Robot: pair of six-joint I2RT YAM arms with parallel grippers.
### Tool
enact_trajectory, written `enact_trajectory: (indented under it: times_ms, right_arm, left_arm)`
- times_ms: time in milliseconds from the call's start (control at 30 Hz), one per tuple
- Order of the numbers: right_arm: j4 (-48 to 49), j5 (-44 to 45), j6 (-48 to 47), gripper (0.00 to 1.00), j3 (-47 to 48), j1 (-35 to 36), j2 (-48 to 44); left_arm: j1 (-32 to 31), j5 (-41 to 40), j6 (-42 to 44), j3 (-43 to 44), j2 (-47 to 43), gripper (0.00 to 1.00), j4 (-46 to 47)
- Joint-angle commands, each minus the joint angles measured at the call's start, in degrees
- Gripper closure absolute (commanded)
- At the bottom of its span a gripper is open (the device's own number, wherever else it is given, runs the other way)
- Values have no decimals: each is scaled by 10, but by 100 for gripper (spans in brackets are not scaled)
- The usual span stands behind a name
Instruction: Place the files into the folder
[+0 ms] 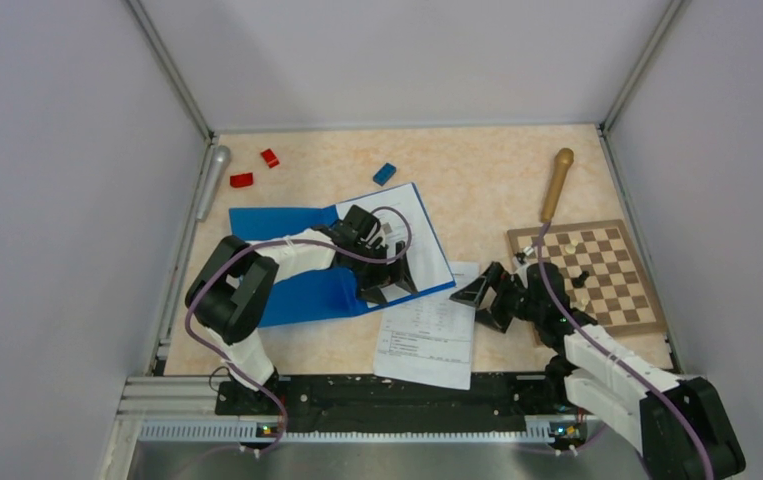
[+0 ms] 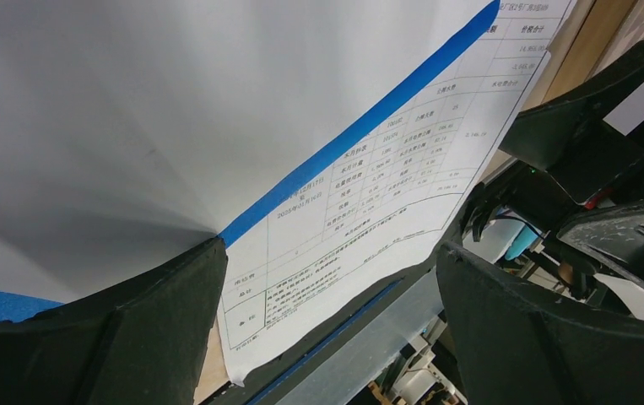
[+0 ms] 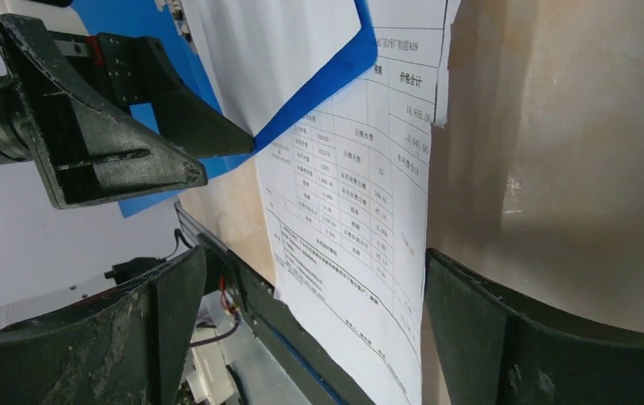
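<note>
Next, my right gripper stays low and brings its fingers together on the loose sheet's chessboard-side edge (image 1: 474, 313) (image 3: 424, 240), since that edge lies between them.
The blue folder (image 1: 282, 225) lies open on the table, with a white sheet (image 1: 412, 225) on its right half. A second printed sheet (image 1: 427, 335) lies on the table in front, its top tucked under the folder's near right corner. My left gripper (image 1: 394, 280) hovers open over that corner. In its wrist view the plain sheet (image 2: 132, 110), the folder edge (image 2: 360, 126) and the printed sheet (image 2: 369, 219) run between its fingers. My right gripper (image 1: 482, 303) stands open at the loose sheet's right edge. Its wrist view shows the sheet (image 3: 360, 211) between the open fingers, nothing pinched.
A chessboard (image 1: 597, 275) with a few pieces sits just to the right of the right gripper. A wooden stick (image 1: 557, 180) lies beyond it. Two red blocks (image 1: 242, 180), a small blue block (image 1: 384, 173) and a silver cylinder (image 1: 212, 180) lie at the back left. Walls enclose three sides.
</note>
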Motion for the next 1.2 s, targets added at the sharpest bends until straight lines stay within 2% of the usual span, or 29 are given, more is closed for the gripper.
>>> enact_trajectory:
  times_ms: [0,133,300,400,433,500,700,867,1033,1167]
  right_arm:
    - [61,-24,-23,6,-11,3,28]
    - [81,-57,-80,11,11,3,98]
    - [116,-67,-91,32,17,3,146]
    - [106,-60,-97,52,19,3,147]
    - [92,-50,-99,64,21,3,142]
    - [29,-13,-118,99,35,3,125]
    - [-209,109,-217,100,124,3,46]
    - [-385,216,-279,100,261,3,21]
    - [-405,260,-296,100,402,1,-1]
    - [-368,224,-304,100,540,0,59]
  left_arm:
    - [1,-3,4,13,6,1,30]
    - [1,-10,5,12,7,1,23]
    - [1,-17,9,18,1,1,13]
    - [1,-12,13,19,-11,1,11]
    - [1,-10,15,21,-19,1,7]
    - [0,-9,17,29,-35,1,-5]
    - [1,29,61,72,-94,1,-41]
    - [7,16,87,124,-135,1,-87]
    - [49,-28,79,138,-181,1,-100]
    - [96,-55,87,119,-217,1,-130]
